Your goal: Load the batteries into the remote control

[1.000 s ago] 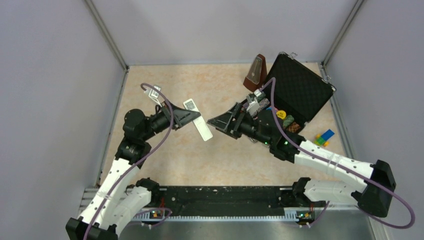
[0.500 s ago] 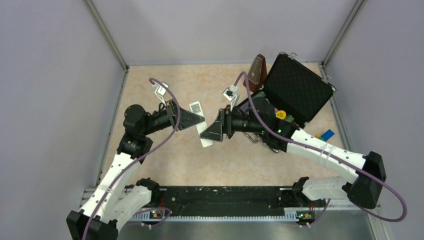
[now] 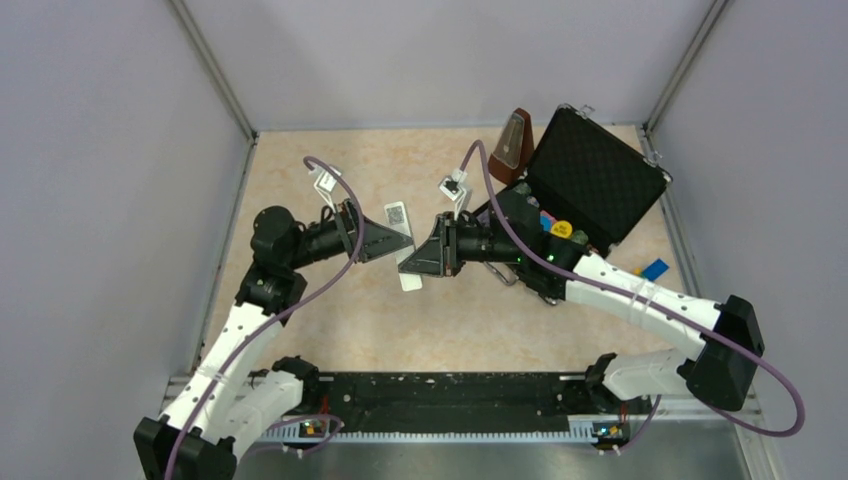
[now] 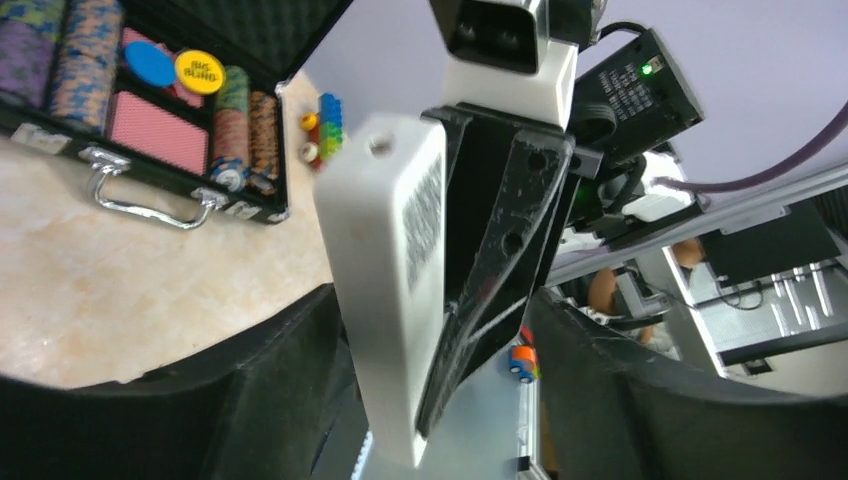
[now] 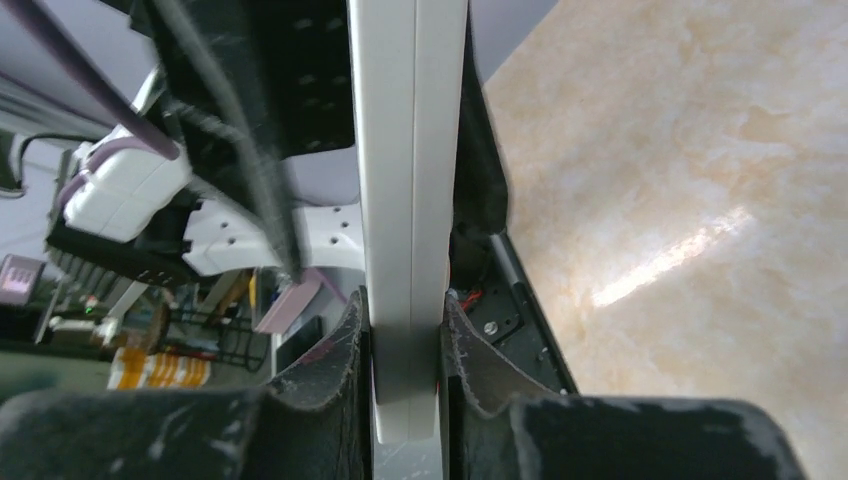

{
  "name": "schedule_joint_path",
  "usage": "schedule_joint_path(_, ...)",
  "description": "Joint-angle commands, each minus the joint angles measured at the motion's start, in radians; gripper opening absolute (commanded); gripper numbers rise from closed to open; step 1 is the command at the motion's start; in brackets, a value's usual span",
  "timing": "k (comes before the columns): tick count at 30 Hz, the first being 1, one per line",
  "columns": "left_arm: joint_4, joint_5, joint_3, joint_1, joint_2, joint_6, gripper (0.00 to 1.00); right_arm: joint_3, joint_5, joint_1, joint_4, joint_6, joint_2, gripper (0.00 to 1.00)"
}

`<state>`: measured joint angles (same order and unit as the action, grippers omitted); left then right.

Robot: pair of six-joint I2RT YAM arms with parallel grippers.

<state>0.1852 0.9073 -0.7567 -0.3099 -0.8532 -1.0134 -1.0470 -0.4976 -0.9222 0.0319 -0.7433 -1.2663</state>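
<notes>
My right gripper will next turn to point down and lower the remote control onto the table (image 3: 478, 308) beside the black case's handle, where the table is empty.
The remote control (image 3: 410, 281) is a slim white bar held in the air between the two arms, its labelled back (image 4: 385, 260) facing up to the top camera. My right gripper (image 3: 422, 262) is shut on it, and in the right wrist view the bar (image 5: 405, 200) stands edge-on, pinched between both fingers (image 5: 350, 340). My left gripper (image 3: 392, 243) is open around the same bar, its fingers (image 4: 200, 390) standing apart from it on each side. The batteries are out of view.
An open black case (image 3: 600, 178) with poker chips (image 4: 235, 115) lies at the back right. A brown metronome (image 3: 511, 145) stands beside it. Coloured toy blocks (image 3: 654, 268) lie right of the case. Grey walls enclose the tan table (image 3: 330, 320).
My right gripper moved left to the remote and closed on it. My left gripper, which was holding the remote, has opened around it.
</notes>
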Motion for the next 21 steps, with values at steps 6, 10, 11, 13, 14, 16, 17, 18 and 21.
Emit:
schedule_joint_path(6,-0.691,-0.528,-0.184,-0.002,0.039,0.329,0.99,0.031,0.275,0.023,-0.238,0.027,-0.016,0.00)
schedule_joint_path(10,-0.901,-0.826,-0.205,-0.002,0.038,0.338,0.99,-0.008,0.430,0.021,-0.417,0.066,-0.099,0.00)
schedule_joint_path(11,-0.910,-0.854,-0.198,-0.002,0.051,0.338,0.99,-0.020,0.466,0.016,-0.456,0.073,-0.138,0.00)
schedule_joint_path(13,-0.919,-0.915,-0.187,-0.002,0.084,0.330,0.99,-0.052,0.567,-0.003,-0.529,0.084,-0.203,0.00)
schedule_joint_path(14,-0.925,-0.955,-0.185,-0.001,0.102,0.325,0.99,-0.073,0.614,-0.013,-0.564,0.088,-0.239,0.00)
schedule_joint_path(16,-0.936,-1.021,-0.187,-0.001,0.135,0.316,0.99,-0.124,0.696,-0.035,-0.638,0.085,-0.323,0.00)
schedule_joint_path(17,-0.941,-1.042,-0.190,-0.001,0.152,0.316,0.99,-0.153,0.734,-0.044,-0.674,0.078,-0.362,0.00)
schedule_joint_path(18,-0.943,-1.063,-0.194,-0.001,0.164,0.317,0.99,-0.181,0.770,-0.051,-0.714,0.071,-0.405,0.00)
schedule_joint_path(21,-0.954,-1.083,-0.210,-0.001,0.187,0.331,0.99,-0.270,0.882,-0.073,-0.833,0.056,-0.505,0.00)
